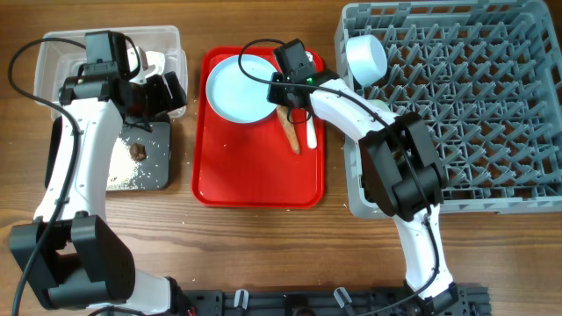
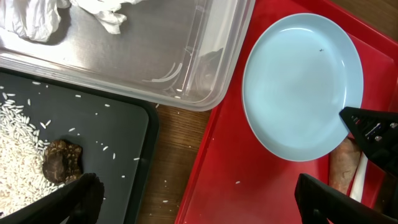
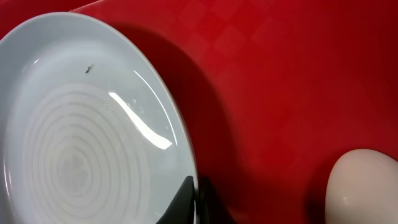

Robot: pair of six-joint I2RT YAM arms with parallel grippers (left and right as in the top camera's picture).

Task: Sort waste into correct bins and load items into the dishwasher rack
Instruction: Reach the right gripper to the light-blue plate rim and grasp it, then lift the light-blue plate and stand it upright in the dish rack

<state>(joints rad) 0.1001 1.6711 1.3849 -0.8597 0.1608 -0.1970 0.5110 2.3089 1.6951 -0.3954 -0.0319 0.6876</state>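
Observation:
The right gripper will carry the plate (image 1: 239,88) up, then to the right in the overhead view, tilt it down into the rack's empty slots and then release it, since those slots are free.
My right gripper (image 1: 283,88) is shut on the right rim of the pale blue plate (image 1: 239,88). The plate lies on the red tray and the right wrist view shows the jaws (image 3: 198,199) pinching its edge (image 3: 81,124). The carrot-like root (image 1: 290,130) and the white spoon (image 1: 310,133) lie beside the plate. My left gripper (image 1: 158,92) is open and empty (image 2: 199,199) above the gap between the black tray (image 2: 93,124) and the red tray. Rice (image 2: 18,149) and a brown lump (image 2: 62,160) lie on the black tray. Tissue (image 2: 31,15) lies in the clear tub (image 2: 155,56).
The red serving tray (image 1: 255,175) sits in the middle of the table. The grey dishwasher rack (image 1: 457,105) stands at the right, with a small pale bowl (image 1: 366,57) at its far-left corner. A few rice grains lie on the wooden table between the trays.

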